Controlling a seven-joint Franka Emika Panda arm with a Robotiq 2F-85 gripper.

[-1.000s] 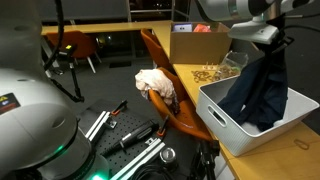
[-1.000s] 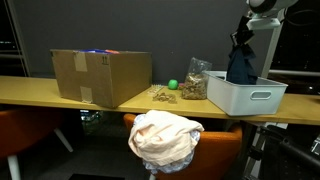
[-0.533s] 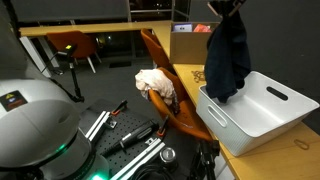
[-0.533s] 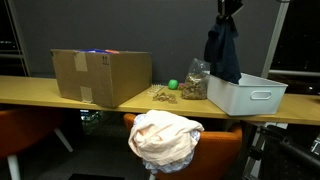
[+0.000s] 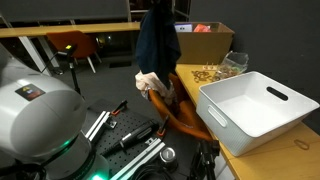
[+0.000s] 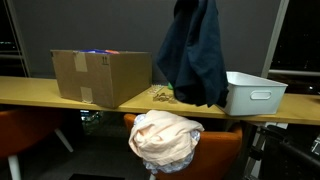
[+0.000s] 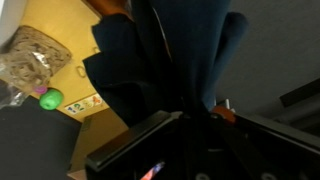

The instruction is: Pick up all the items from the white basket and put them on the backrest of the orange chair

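The orange backrest is still bare beside the cream cloth [image 6: 163, 138], so the robot's gripper will next move down toward that bare part [image 6: 207, 142] of the backrest and let go of the navy cloth over it.
A dark navy cloth [image 5: 157, 40] hangs in the air from my gripper, whose fingers are out of frame at the top in both exterior views. It also shows in an exterior view [image 6: 194, 55], above the orange chair's backrest [image 6: 215, 145]. A cream cloth [image 6: 163, 138] lies draped over that backrest; it also shows in an exterior view [image 5: 155, 84]. The white basket [image 5: 255, 112] on the table looks empty. In the wrist view my gripper [image 7: 190, 125] is shut on the navy cloth [image 7: 165, 55].
A cardboard box [image 6: 100, 76] stands on the wooden table [image 6: 60, 93]. A bag of rubber bands [image 7: 30, 65] and a green ball [image 7: 50, 98] lie on it. The box [image 5: 203, 42] stands behind the basket. Metal rails and tools [image 5: 135, 140] lie on the platform at my base.
My gripper has lifted the navy cloth out of the white basket and carried it sideways, to above the orange chair. The basket now looks empty.
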